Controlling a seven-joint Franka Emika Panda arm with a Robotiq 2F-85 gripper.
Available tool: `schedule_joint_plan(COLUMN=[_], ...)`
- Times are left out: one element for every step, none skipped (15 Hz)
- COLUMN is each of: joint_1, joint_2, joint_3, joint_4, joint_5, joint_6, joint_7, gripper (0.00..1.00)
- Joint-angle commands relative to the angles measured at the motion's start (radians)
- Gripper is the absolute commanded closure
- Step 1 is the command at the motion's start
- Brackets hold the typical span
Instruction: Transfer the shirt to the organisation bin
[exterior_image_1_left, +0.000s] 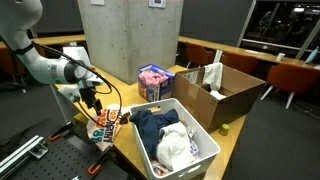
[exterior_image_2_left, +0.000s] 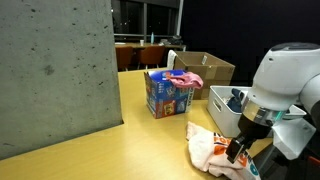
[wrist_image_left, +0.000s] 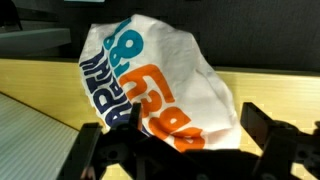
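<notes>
My gripper comes down onto the fold by the orange lettering (exterior_image_1_left: 104, 120) (wrist_image_left: 178, 128) next and closes on it, as the shirt's cloth still lies below my spread fingers.
The shirt (wrist_image_left: 150, 75) is white with orange and blue lettering and lies crumpled on the wooden table. It also shows in both exterior views (exterior_image_1_left: 108, 126) (exterior_image_2_left: 208, 148). My gripper (wrist_image_left: 170, 140) is right over it, with its fingers spread wide on either side of the cloth, open. The gripper also shows in both exterior views (exterior_image_1_left: 93, 101) (exterior_image_2_left: 238, 150). The organisation bin (exterior_image_1_left: 205, 140) is a white plastic tub beside the shirt. It holds navy and white clothes. Its corner shows in an exterior view (exterior_image_2_left: 222, 100).
A colourful carton (exterior_image_1_left: 155, 82) (exterior_image_2_left: 165, 95) with a pink item on top stands behind the bin. An open cardboard box (exterior_image_1_left: 228, 92) (exterior_image_2_left: 205, 68) stands further back. A concrete pillar (exterior_image_1_left: 130, 35) rises at the table's edge.
</notes>
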Motion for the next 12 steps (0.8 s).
schedule_joint_plan(joint_1=[0.045, 0.052, 0.055, 0.059, 0.064, 0.067, 0.068, 0.069, 0.071, 0.072, 0.076, 0.077], joint_2=[0.088, 0.112, 0.133, 0.155, 0.185, 0.209, 0.232, 0.254, 0.275, 0.295, 0.314, 0.332], joint_3=[-0.073, -0.084, -0.094, -0.099, -0.103, -0.103, -0.099, -0.097, -0.094, -0.093, -0.095, -0.097], joint_4=[0.083, 0.104, 0.124, 0.14, 0.156, 0.172, 0.191, 0.209, 0.225, 0.239, 0.253, 0.264], joint_5=[0.02, 0.026, 0.032, 0.04, 0.046, 0.056, 0.07, 0.082, 0.096, 0.11, 0.121, 0.13], joint_6=[0.007, 0.004, 0.004, 0.004, 0.014, 0.017, 0.014, 0.014, 0.014, 0.015, 0.016, 0.018], joint_7=[-0.025, -0.027, -0.031, -0.034, -0.034, -0.038, -0.045, -0.05, -0.057, -0.064, -0.068, -0.074], gripper=[0.0, 0.0, 0.0, 0.0, 0.0, 0.0, 0.0, 0.0, 0.0, 0.0, 0.0, 0.0])
